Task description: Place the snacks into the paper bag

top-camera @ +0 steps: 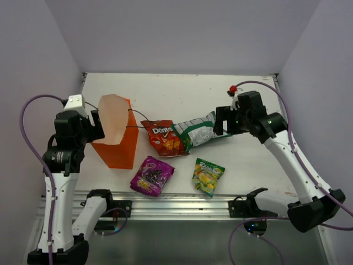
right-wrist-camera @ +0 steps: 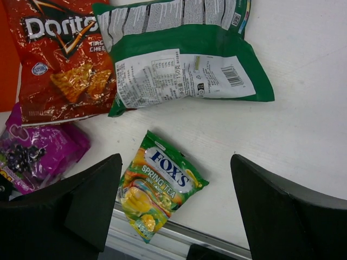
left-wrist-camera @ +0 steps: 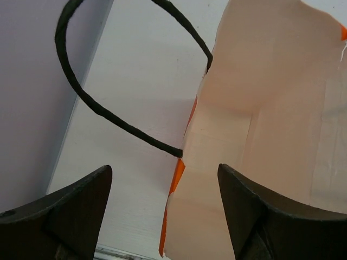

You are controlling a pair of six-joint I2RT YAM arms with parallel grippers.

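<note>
The left gripper stays at the paper bag's rim beside the dark cord handle. Next it brings both open fingers together onto the bag's side, since the rim already stands between them.
The orange paper bag (top-camera: 117, 138) stands upright at the left, mouth open. My left gripper (top-camera: 95, 125) is open at its left rim, one finger on each side of the bag's wall (left-wrist-camera: 233, 135), by a dark cord handle (left-wrist-camera: 103, 111). The red Doritos bag (top-camera: 164, 138), green-and-white chip bag (top-camera: 199, 131), purple packet (top-camera: 152, 175) and yellow-green packet (top-camera: 208, 176) lie flat on the table. My right gripper (top-camera: 219, 122) is open and empty, above the right end of the green-and-white bag (right-wrist-camera: 184, 54). The yellow-green packet (right-wrist-camera: 160, 187) shows between its fingers.
The metal rail (top-camera: 182, 201) runs along the table's near edge, just below the purple and yellow-green packets. White walls close in the table at the back and both sides. A small red part (top-camera: 233, 88) sits on the right arm.
</note>
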